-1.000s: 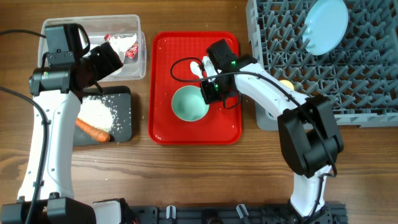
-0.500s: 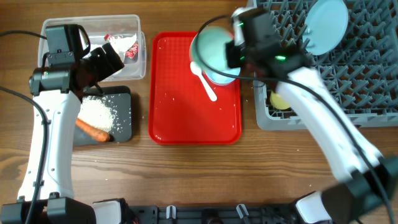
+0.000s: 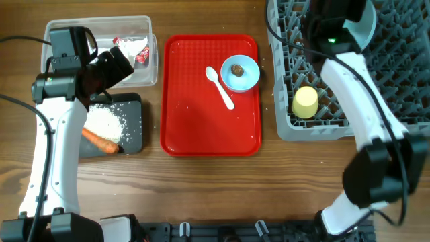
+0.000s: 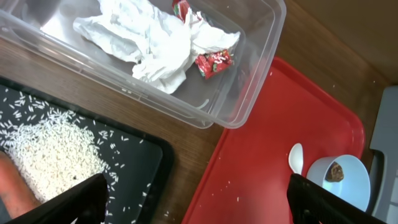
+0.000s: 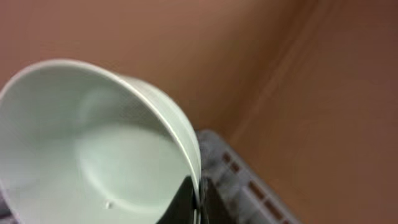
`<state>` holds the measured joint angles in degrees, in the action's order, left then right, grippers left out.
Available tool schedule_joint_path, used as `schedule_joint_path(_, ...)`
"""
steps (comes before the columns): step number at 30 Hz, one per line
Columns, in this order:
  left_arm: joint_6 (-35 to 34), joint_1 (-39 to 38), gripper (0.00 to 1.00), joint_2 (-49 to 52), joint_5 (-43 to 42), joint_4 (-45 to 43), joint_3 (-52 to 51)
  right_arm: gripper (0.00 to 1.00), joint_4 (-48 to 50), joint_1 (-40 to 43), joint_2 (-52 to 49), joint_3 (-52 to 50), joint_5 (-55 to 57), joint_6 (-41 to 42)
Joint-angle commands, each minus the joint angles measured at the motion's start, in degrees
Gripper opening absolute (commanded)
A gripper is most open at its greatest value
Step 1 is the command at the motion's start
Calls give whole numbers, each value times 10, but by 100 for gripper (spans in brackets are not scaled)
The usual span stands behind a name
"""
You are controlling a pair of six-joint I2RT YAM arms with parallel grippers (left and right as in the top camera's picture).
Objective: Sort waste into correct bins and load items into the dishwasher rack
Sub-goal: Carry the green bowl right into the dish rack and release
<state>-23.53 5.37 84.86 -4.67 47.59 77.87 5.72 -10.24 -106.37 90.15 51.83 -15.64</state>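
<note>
The rack's wires beside the pale round dish are empty, so next my right gripper needs to lower the bowl and turn it toward the rack's edge by the red tray.
My right gripper is shut on the rim of the pale green bowl and holds it tilted, high over the grey dishwasher rack; in the overhead view it is at the top. A pale round dish shows partly behind that arm. The yellow cup lies in the rack. The light blue bowl with the brown morsel and the white spoon sit on the red tray. My left gripper is open and empty above the tub's front edge.
The clear tub holds the crumpled napkin and red wrapper. The black tray holds white rice and the carrot piece. A few crumbs lie on the red tray.
My right gripper lifted the pale green bowl off the red tray and carried it up and right over the rack. The blue bowl and spoon are now uncovered. The left arm stayed still.
</note>
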Motion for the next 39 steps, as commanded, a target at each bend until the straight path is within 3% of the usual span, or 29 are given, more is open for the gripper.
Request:
schedule_joint_path(1,-12,3,92,3,-9,0,0,4,83,-1,-81,2,49,-172)
schedule_joint_path(6,-12,3,92,3,-9,1,0,4,184,3,-168,2,104,-264)
schedule_joint_path(11,-12,3,92,3,-9,1,0,4,181,17,-207,1,146,-264)
schedule_joint_path(18,-12,3,92,3,-9,0,0,4,129,8,-215,1,146,-247)
schedule_joint_path(26,-11,3,94,3,-9,0,0,4,-3,-23,-215,1,112,-198)
schedule_joint_path(27,-11,3,94,3,-9,0,0,10,-12,-26,-215,1,112,-198)
schedule_joint_path(28,-11,3,94,3,-9,0,0,22,-26,-30,-215,1,112,-200)
schedule_joint_path(31,-11,3,95,3,-9,0,0,83,-37,-38,-215,1,112,-200)
schedule_joint_path(32,-12,3,95,3,-9,0,0,94,-36,-41,-215,1,112,-200)
schedule_joint_path(33,-12,3,95,3,-9,0,0,100,-36,-42,-215,1,112,-199)
schedule_joint_path(39,-11,3,96,3,-9,0,0,100,-35,-58,-210,1,117,-186)
